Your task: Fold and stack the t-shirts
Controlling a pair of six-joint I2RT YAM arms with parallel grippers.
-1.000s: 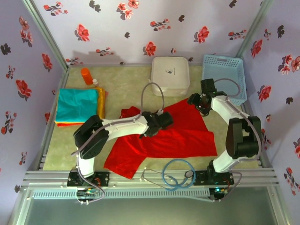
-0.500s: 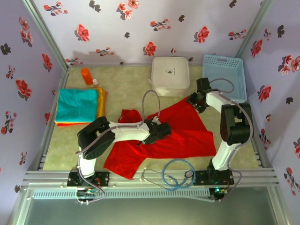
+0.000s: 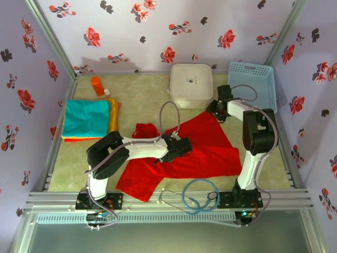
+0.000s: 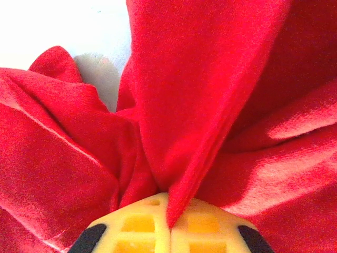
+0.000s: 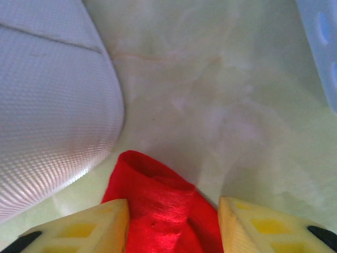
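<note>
I will next move my left gripper outward toward the red t-shirt's flap [image 3: 145, 129] [image 4: 55, 69] on the teal stack's side and release the t-shirt's fold, as cloth bunches around the gripper.
A large red t-shirt [image 3: 208, 153] lies rumpled across the middle of the table. My left gripper [image 3: 183, 147] sits on its left half. In the left wrist view, that gripper [image 4: 169, 224] is shut on a raised fold of the red t-shirt [image 4: 200, 105]. My right gripper [image 3: 215, 109] is at the shirt's far corner, beside the white case. In the right wrist view it [image 5: 174, 226] is open, and the curled red corner [image 5: 158, 205] lies between its yellow fingers [image 5: 100, 224] with no gap showing on either side. A folded stack with a teal t-shirt [image 3: 87, 117] on top lies at the left.
A white rounded case [image 3: 191, 85] stands at the back centre, close to my right gripper. A light blue lattice basket [image 3: 253, 84] is at the back right. An orange bottle [image 3: 98, 85] stands at the back left. Cable loops [image 3: 200, 196] hang over the near rail.
My right gripper has moved left and further back onto the shirt's far corner, and its jaws have narrowed. The left gripper pulled its fold slightly nearer, then held still.
</note>
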